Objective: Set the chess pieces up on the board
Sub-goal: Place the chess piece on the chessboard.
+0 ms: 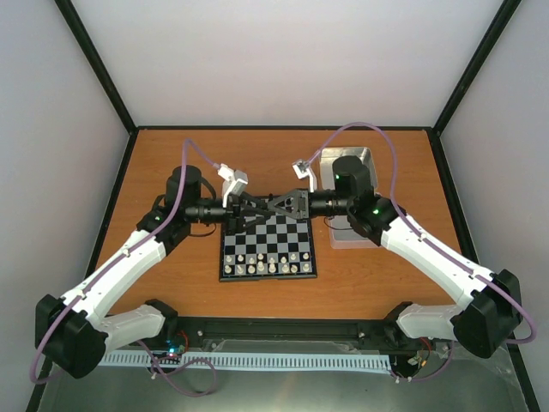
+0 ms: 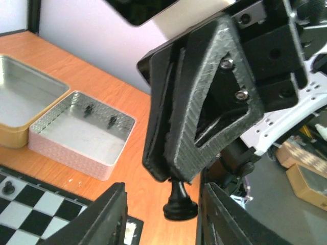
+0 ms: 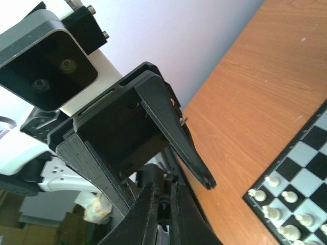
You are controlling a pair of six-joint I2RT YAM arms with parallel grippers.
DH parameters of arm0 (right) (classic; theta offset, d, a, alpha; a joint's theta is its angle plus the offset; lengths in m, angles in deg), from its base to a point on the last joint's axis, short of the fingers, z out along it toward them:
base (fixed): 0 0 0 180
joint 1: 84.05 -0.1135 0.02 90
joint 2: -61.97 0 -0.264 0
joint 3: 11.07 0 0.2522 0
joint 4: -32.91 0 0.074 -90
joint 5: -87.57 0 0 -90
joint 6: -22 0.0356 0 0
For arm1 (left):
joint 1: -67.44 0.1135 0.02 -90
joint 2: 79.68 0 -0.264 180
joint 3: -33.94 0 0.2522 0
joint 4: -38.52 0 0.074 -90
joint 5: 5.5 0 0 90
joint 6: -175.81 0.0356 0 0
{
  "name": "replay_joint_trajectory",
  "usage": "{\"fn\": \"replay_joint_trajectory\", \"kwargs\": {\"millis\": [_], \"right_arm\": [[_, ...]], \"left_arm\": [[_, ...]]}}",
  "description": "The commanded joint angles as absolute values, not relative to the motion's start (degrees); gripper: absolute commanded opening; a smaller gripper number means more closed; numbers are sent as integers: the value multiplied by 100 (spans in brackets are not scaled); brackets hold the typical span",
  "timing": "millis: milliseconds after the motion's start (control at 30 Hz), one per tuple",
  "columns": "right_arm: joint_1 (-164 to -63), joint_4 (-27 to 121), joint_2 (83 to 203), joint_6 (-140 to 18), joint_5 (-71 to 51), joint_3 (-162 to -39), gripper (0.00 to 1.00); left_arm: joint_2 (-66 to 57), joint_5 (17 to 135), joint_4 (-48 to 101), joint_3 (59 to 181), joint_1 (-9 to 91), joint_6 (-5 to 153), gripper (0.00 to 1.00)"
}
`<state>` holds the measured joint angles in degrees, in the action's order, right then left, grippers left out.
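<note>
The black piece's base sticks out past the fingers of the robot's right gripper, so the gripper needs to turn downward next and move down onto the board's far rows, which lie below it.
Both grippers meet tip to tip above the far edge of the board [image 1: 268, 245]. My right gripper [image 1: 257, 207] is shut on a black chess piece [image 2: 180, 202], which hangs base down from its tips in the left wrist view. My left gripper [image 2: 163, 220] is open, with one finger on each side of that piece, not touching it. In the right wrist view my right gripper [image 3: 166, 205] is shut on the dark piece, and the left gripper's fingers [image 3: 173, 133] spread wide around it. Two black pieces [image 2: 90, 108] lie in a silver tin [image 2: 66, 153].
White pieces [image 1: 266, 262] fill the board's two near rows and also show in the right wrist view [image 3: 282, 198]. Several black pieces [image 2: 7, 188] stand on the board's far side. Two tins [image 1: 353, 163] stand to the right of the board, a gold-sided one [image 2: 15, 133] beyond the other.
</note>
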<state>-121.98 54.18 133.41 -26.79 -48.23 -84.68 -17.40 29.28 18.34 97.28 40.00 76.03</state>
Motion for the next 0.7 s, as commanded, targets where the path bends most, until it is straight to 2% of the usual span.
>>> {"fn": "replay_joint_trajectory", "kwargs": {"millis": [0, 133, 233, 367, 500, 667], "right_arm": [[-12246, 5788, 13387, -3124, -4346, -8647, 3], [-12277, 6527, 13608, -3880, -2823, -8774, 3], [-12435, 6602, 13909, -4260, -1740, -8768, 3], [-12779, 6456, 14513, -4491, -632, -8953, 3], [-13179, 6410, 15328, -4666, 181, -9410, 3], [-13578, 6115, 16276, -4868, 756, -9918, 3]], "left_arm": [[-1784, 3942, 1495, 10000, 4010, 7591, 51], [-1931, 5768, 868, 9919, 4010, 7406, 63], [-2137, 7839, 388, 9841, 4010, 7097, 63], [-2602, 9825, -106, 9675, 4010, 6690, 64], [-3248, 10817, -187, 9365, 4011, 6527, 68], [-3876, 10933, 94, 9046, 4010, 6633, 70]]}}
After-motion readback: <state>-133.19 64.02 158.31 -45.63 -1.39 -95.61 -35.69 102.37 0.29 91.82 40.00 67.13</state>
